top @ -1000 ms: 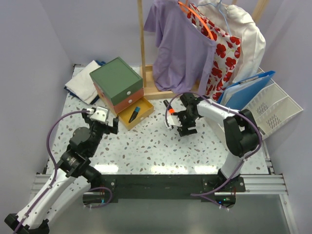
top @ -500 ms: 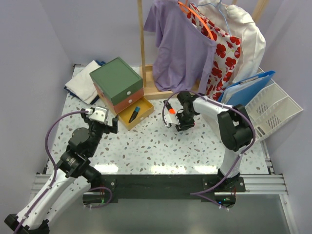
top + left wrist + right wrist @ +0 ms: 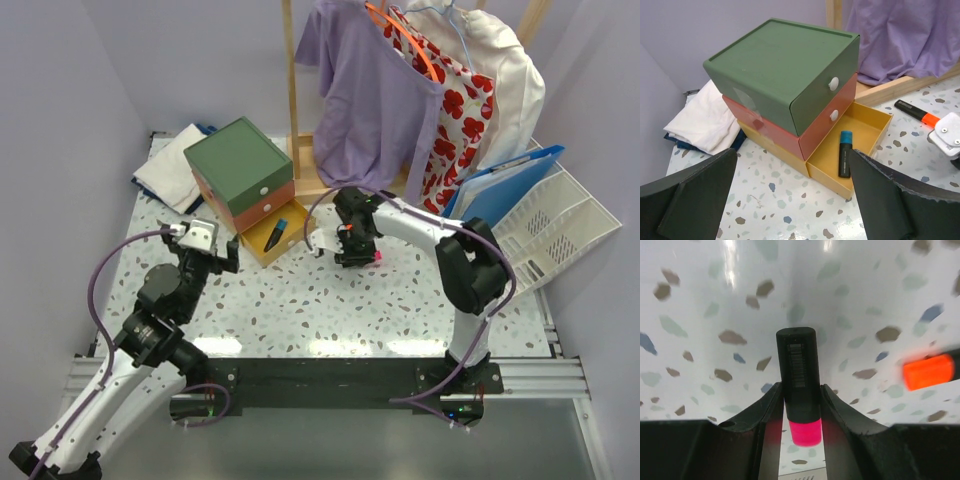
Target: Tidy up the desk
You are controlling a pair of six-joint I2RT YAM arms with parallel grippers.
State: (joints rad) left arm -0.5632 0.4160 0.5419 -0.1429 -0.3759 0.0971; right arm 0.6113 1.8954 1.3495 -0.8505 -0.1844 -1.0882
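Observation:
The open yellow drawer already has the blue-capped marker, so my right gripper will next raise the black marker toward the stacked drawer unit, over that drawer.
The desk is a white speckled tabletop. My right gripper is low over its middle, shut on a black marker with a pink cap; the pink cap also shows in the top view. An orange-capped marker lies on the desk beside it. My left gripper is open and empty, facing the stacked drawer unit. The unit's yellow bottom drawer is pulled open and holds a blue-capped marker.
A wooden clothes rack with a purple shirt and other garments stands at the back. A white file tray with a blue folder sits at the right. Folded white cloth lies at the back left.
My right gripper has moved left across the desk toward the open yellow drawer, and the pink cap now shows beside it. The left arm has barely shifted.

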